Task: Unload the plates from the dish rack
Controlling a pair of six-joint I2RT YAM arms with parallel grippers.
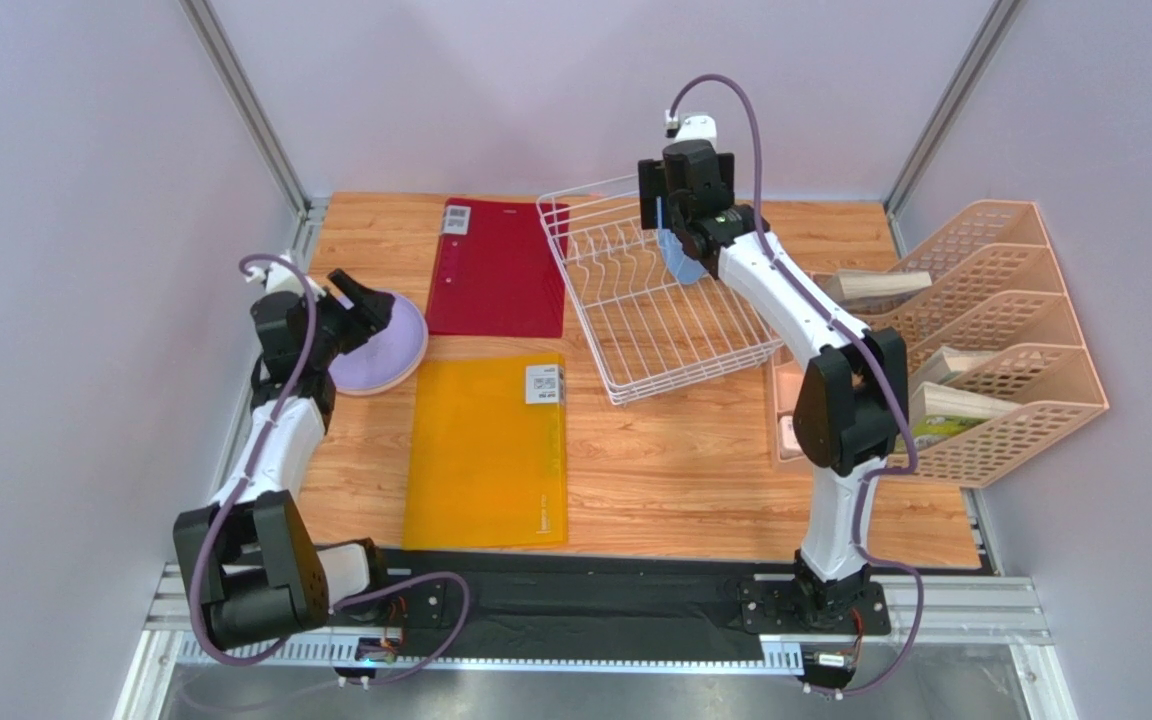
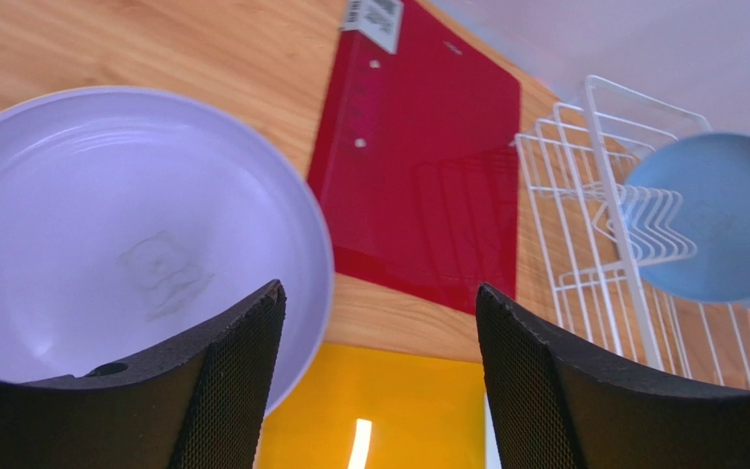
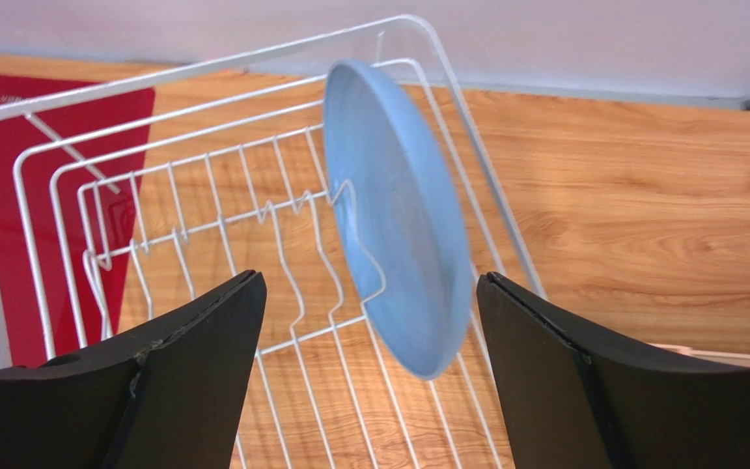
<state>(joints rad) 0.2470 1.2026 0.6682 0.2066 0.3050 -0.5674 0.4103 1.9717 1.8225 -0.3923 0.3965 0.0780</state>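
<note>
I need to lower my right gripper over the rim of the light blue plate [image 1: 684, 261] and close it, because the plate stands on edge with its rim still beyond the tips of my open fingers.
A lavender plate [image 1: 382, 351] [image 2: 105, 225] lies flat on the wooden table at the left. My left gripper [image 1: 360, 305] [image 2: 379, 293] hovers open at its near edge with nothing between the fingers; the left finger overlaps the plate's rim in the left wrist view. The white wire dish rack [image 1: 654, 293] [image 3: 203, 166] [image 2: 584, 186] stands at the back centre. A light blue plate [image 1: 684, 261] [image 3: 398, 215] [image 2: 716, 220] stands on edge in its prongs. My right gripper [image 1: 671, 222] [image 3: 369, 283] hangs open over the rack, its fingertips still short of the blue plate, not touching it.
A red folder [image 1: 497, 267] and a yellow folder [image 1: 488, 450] lie flat between the lavender plate and the rack. A peach lattice file organiser [image 1: 988, 338] with papers fills the right side. Something pale pink [image 1: 790, 408] sits partly hidden behind the right arm.
</note>
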